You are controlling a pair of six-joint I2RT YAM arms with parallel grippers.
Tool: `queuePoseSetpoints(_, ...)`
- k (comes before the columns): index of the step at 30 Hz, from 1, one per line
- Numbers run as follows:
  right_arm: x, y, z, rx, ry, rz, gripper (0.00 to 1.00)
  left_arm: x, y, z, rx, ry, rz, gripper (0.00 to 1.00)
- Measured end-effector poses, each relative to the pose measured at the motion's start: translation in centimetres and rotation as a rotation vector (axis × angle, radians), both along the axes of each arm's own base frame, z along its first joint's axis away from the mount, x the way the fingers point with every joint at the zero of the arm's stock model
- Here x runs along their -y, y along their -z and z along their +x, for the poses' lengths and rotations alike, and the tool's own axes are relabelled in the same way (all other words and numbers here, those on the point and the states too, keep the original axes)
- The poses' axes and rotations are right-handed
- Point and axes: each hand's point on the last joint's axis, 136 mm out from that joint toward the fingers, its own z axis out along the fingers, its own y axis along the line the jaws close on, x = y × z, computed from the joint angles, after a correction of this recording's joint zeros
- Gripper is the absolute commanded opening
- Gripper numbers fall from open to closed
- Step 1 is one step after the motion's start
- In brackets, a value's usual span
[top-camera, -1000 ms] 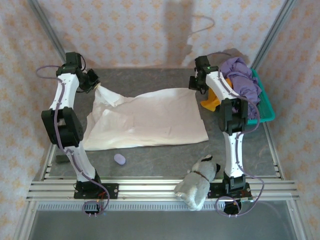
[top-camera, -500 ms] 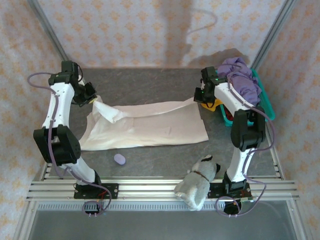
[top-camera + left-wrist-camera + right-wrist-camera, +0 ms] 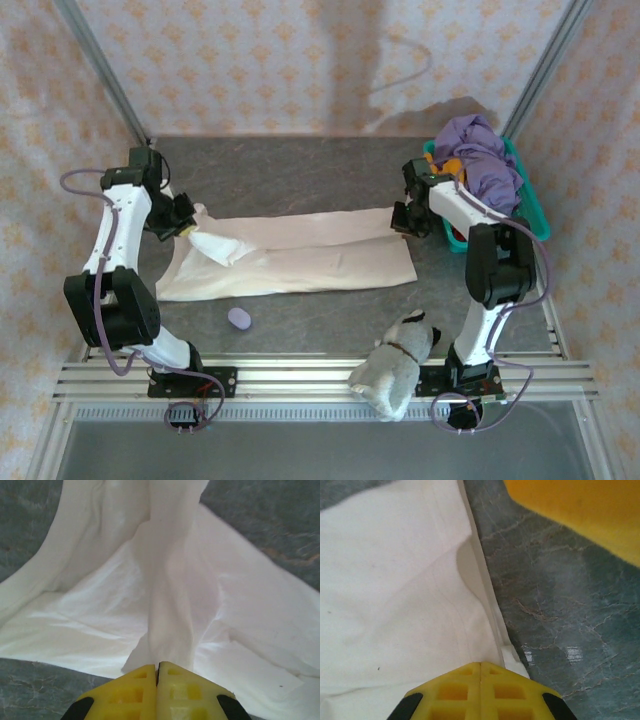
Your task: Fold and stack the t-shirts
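Note:
My right gripper will next move down and back along the t-shirt's basket-side end and let go of its corner, as that end is already almost flat on the table.
The cream-white t-shirt (image 3: 300,258) lies across the middle of the table, its far edge drawn over toward the front. My left gripper (image 3: 190,228) is shut on the shirt's left far corner; a ridge of cream-white cloth (image 3: 170,605) rises from between my yellow fingers (image 3: 135,690). My right gripper (image 3: 398,222) is shut on the shirt's right far corner, where the cream-white cloth's edge (image 3: 485,610) runs into my yellow fingers (image 3: 505,690). A purple shirt (image 3: 480,160) is heaped in the teal basket (image 3: 532,215), with an orange shirt (image 3: 455,168) beneath it. The orange shirt (image 3: 580,510) hangs at the top right of the right wrist view.
A grey-white plush toy (image 3: 398,362) lies at the front edge by the right arm's base. A small lilac object (image 3: 240,318) sits in front of the shirt. Bare grey tabletop (image 3: 300,170) stretches behind the shirt. Patterned walls enclose the table.
Both grippers have come toward the front and lower, pulling the shirt's far edge over itself. The shirt now lies as a narrower band.

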Motion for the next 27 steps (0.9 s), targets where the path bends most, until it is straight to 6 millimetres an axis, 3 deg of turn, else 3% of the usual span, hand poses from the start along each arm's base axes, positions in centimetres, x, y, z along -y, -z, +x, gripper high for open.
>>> queuePoseSetpoints(7,0.7,2.8,-1.9,-0.136,0.031,-0.044,0.00,0.1,2.4,-1.8,-0.082,0.004,0.001,0.00)
queuePoseSetpoints(14,1.0,2.5,-2.1,-0.156,0.023,-0.077,0.31,0.3,3.8,-2.9,-0.118,0.004,-0.006,0.00)
queuePoseSetpoints(17,-0.1,2.1,-2.5,-0.152,-0.014,-0.082,0.34,0.5,3.7,-2.5,-0.103,0.006,-0.018,0.00)
queuePoseSetpoints(22,-5.3,-1.5,-3.3,-0.066,-0.118,-0.093,0.35,0.3,3.8,-1.0,-0.099,0.013,-0.032,0.00)
queuePoseSetpoints(27,-15.6,-5.1,-3.9,0.087,-0.260,-0.016,0.35,-0.8,4.4,1.1,-0.088,-0.016,-0.086,0.00)
